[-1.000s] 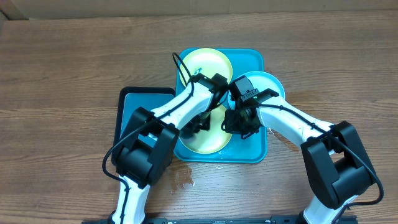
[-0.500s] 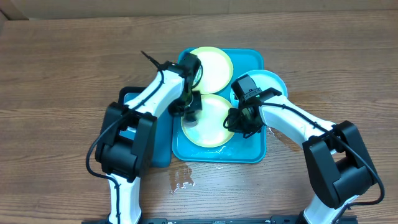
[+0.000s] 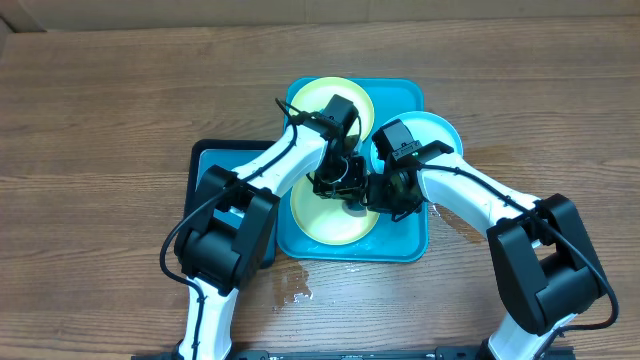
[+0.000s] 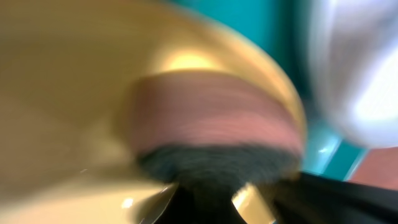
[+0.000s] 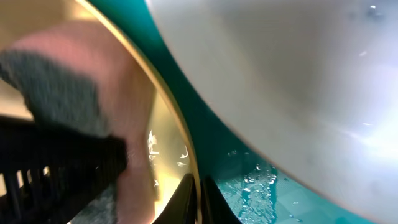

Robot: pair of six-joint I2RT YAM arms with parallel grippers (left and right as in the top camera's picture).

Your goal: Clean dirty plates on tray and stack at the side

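Note:
The front plate looks clean, so my left gripper should next rise, move left in the overhead view and lower to release the sponge in the dark teal tray (image 3: 231,217).
The turquoise tray (image 3: 408,240) holds a pale yellow-green plate (image 3: 335,103) at the back and a second yellow-green plate (image 3: 322,226) at the front. A light blue plate (image 3: 430,135) leans over the tray's right rim. My left gripper (image 3: 338,182) is shut on a pink sponge with a dark scouring side (image 4: 211,124), pressed on the front plate (image 4: 62,93); that view is blurred. My right gripper (image 3: 383,198) is shut on the front plate's right rim (image 5: 200,193). The right wrist view also shows the wet tray floor (image 5: 261,186) and the blue plate (image 5: 280,74).
A smaller dark teal tray with a black rim (image 3: 215,160) lies against the turquoise tray's left side, under my left arm. A small water puddle (image 3: 295,285) sits on the wooden table in front of the tray.
My left gripper with the sponge swung from the front plate's left edge to its right side, close to my right gripper. My right gripper stayed on the plate's rim.

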